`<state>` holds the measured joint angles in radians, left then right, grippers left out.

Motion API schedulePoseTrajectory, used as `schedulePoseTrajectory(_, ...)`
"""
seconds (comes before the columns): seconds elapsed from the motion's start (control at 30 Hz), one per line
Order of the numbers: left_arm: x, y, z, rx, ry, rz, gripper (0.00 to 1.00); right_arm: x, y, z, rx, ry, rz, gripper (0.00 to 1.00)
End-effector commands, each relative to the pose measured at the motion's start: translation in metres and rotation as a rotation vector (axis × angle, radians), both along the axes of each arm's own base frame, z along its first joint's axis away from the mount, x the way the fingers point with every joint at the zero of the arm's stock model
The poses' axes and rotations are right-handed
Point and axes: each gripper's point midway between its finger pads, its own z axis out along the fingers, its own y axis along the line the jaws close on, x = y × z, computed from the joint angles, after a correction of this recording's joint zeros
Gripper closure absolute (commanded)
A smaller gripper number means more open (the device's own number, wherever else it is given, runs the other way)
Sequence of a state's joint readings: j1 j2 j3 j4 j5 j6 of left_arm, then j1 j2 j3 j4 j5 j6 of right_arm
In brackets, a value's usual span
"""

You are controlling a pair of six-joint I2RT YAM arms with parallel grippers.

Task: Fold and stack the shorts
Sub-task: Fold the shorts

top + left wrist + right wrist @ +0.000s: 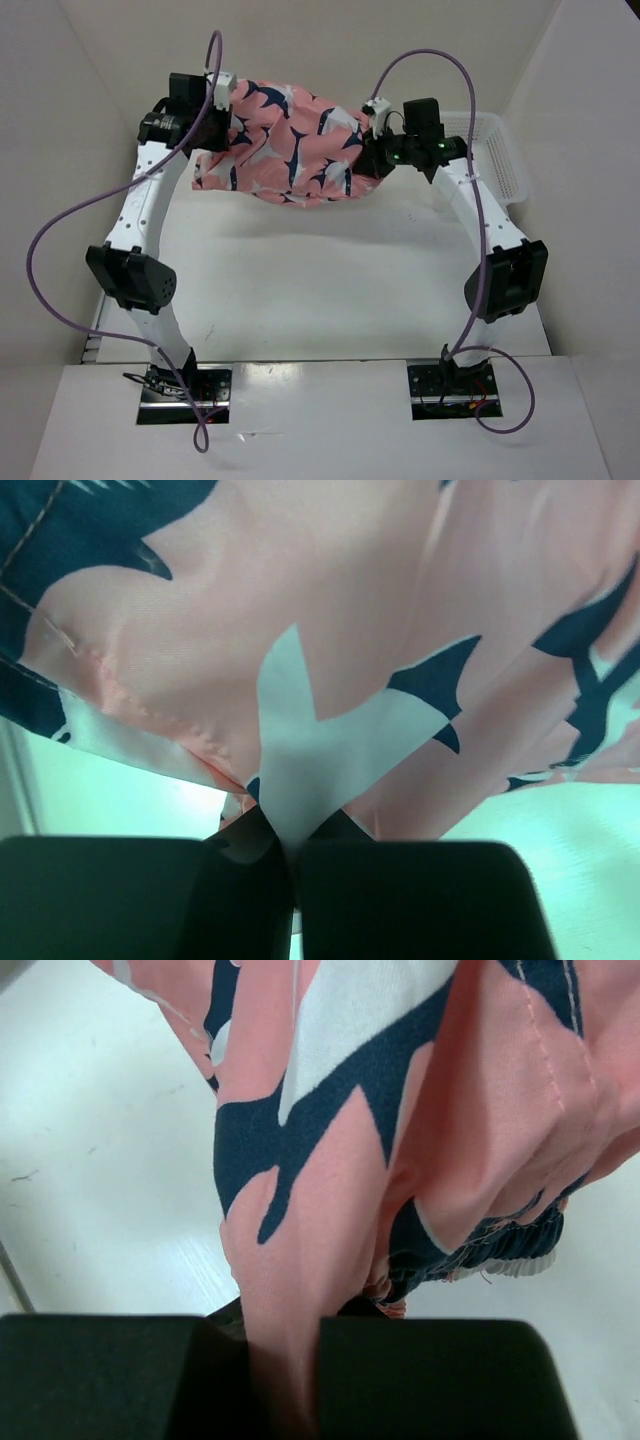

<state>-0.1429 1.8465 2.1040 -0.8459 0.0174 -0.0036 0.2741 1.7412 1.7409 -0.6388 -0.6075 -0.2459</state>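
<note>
The right gripper moves down next, draws back and lets go of the end of the shorts (285, 140) on the bare tabletop below, since they still hang stretched above the table.
The salmon-pink shorts (285, 140) with navy and white fish shapes hang in the air above the far part of the table, stretched between both grippers. My left gripper (222, 110) is shut on the left end of the shorts (330, 660); the cloth runs down between its fingers (290, 855). My right gripper (372, 135) is shut on the right end of the shorts (400, 1110); a fold of pink cloth is pinched between its fingers (285, 1360). The elastic waistband (500, 1245) hangs bunched next to the right gripper.
A white plastic mesh basket (495, 150) stands at the far right, behind the right arm. The white table (320, 280) lies below the shorts. White walls close in the left, back and right sides.
</note>
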Motion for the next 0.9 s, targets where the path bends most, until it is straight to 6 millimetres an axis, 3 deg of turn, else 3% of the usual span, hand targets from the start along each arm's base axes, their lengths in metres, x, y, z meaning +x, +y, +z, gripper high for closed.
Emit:
schedulePoseTrajectory(0.0, -0.031, 0.019, 0.054, 0.025, -0.109, 0.058, 1.00, -0.030, 0.009, 0.051, 0.080, -0.075, 0.053, 1.00)
schedulePoseTrajectory(0.13, -0.071, 0.028, 0.032, 0.051, -0.029, 0.073, 1.00, -0.056, 0.007, 0.026, 0.099, 0.004, 0.067, 1.00)
schedulePoseTrajectory(0.23, -0.086, 0.032, 0.010, 0.070, 0.033, 0.081, 1.00, -0.069, 0.009, -0.002, 0.118, 0.097, 0.068, 1.00)
schedulePoseTrajectory(0.33, -0.080, 0.021, -0.019, 0.044, 0.113, 0.033, 1.00, -0.069, 0.006, -0.029, 0.098, 0.146, 0.040, 1.00)
schedulePoseTrajectory(0.4, -0.069, 0.016, -0.064, 0.047, 0.229, 0.016, 1.00, -0.061, 0.002, -0.056, 0.066, 0.171, 0.006, 1.00)
schedulePoseTrajectory(0.43, -0.060, 0.015, -0.099, 0.060, 0.315, 0.016, 1.00, -0.057, 0.001, -0.066, 0.054, 0.182, -0.006, 1.00)
schedulePoseTrajectory(0.5, -0.043, 0.004, -0.114, 0.030, 0.354, -0.017, 0.99, -0.046, -0.001, -0.087, 0.023, 0.182, -0.032, 1.00)
schedulePoseTrajectory(0.53, -0.036, 0.000, -0.144, 0.026, 0.434, -0.028, 0.99, -0.039, -0.002, -0.102, 0.011, 0.210, -0.056, 0.92)
schedulePoseTrajectory(0.57, -0.029, -0.007, -0.151, 0.004, 0.452, -0.048, 0.96, -0.033, -0.002, -0.111, 0.002, 0.209, -0.067, 0.84)
schedulePoseTrajectory(0.6, -0.020, -0.010, -0.156, -0.003, 0.454, -0.054, 0.91, -0.031, -0.004, -0.121, -0.008, 0.234, -0.088, 0.73)
schedulePoseTrajectory(0.63, -0.003, -0.012, -0.164, -0.004, 0.448, -0.054, 0.66, -0.025, -0.007, -0.137, -0.038, 0.250, -0.116, 0.52)
schedulePoseTrajectory(0.7, 0.017, -0.017, -0.162, -0.015, 0.416, -0.062, 0.44, -0.013, -0.013, -0.139, -0.068, 0.232, -0.157, 0.32)
schedulePoseTrajectory(0.73, 0.021, -0.017, -0.159, -0.017, 0.404, -0.062, 0.31, -0.002, -0.018, -0.135, -0.072, 0.214, -0.184, 0.32)
schedulePoseTrajectory(0.83, 0.031, -0.010, -0.144, -0.007, 0.345, -0.039, 0.16, 0.024, -0.041, -0.111, -0.076, 0.140, -0.291, 0.24)
schedulePoseTrajectory(0.87, 0.031, 0.003, -0.141, -0.005, 0.341, -0.012, 0.11, 0.026, -0.045, -0.105, -0.098, 0.118, -0.304, 0.20)
